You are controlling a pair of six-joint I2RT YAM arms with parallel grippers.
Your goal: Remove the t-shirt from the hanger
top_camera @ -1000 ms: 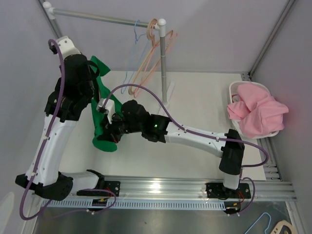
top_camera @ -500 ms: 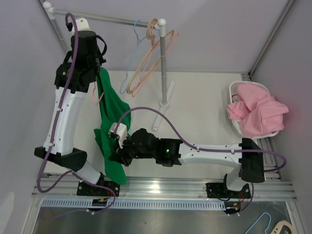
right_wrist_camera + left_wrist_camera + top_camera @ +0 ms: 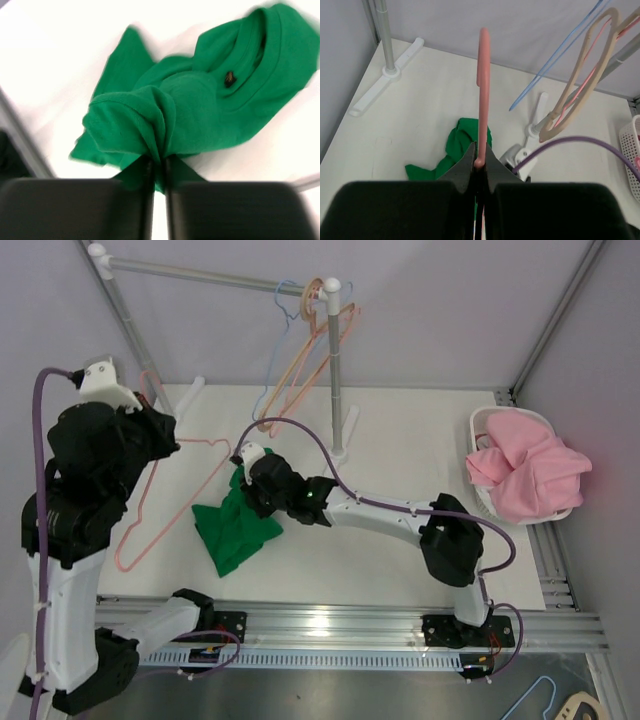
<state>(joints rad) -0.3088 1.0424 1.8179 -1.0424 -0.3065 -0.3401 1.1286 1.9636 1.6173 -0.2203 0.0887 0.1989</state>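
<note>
The left gripper will next carry the pink hanger outward and let go of it on the bar (image 3: 256, 281) beside the blue hanger, since the hanger it carries is bare.
The green t-shirt (image 3: 233, 528) lies crumpled on the white table, off the hanger. My right gripper (image 3: 159, 165) is shut on a bunched fold of the t-shirt (image 3: 200, 110), low over the table near the cloth's far edge (image 3: 256, 483). The bare pink wire hanger (image 3: 483, 75) hangs free in the air at the left. My left gripper (image 3: 480, 159) is shut on the hanger's wire, raised above and to the left of the t-shirt (image 3: 462, 145). In the top view the left arm's body hides that gripper's fingers.
A clothes rail at the back carries several empty hangers (image 3: 300, 350) beside its upright post (image 3: 336, 380). A white basket (image 3: 481, 423) with pink cloth (image 3: 528, 478) stands at the right edge. The rail's second foot (image 3: 385, 75) is at the far left.
The left arm has pulled the hanger up and to the left, out of the t-shirt. The t-shirt now lies heaped on the table, and the right gripper has moved back with it.
</note>
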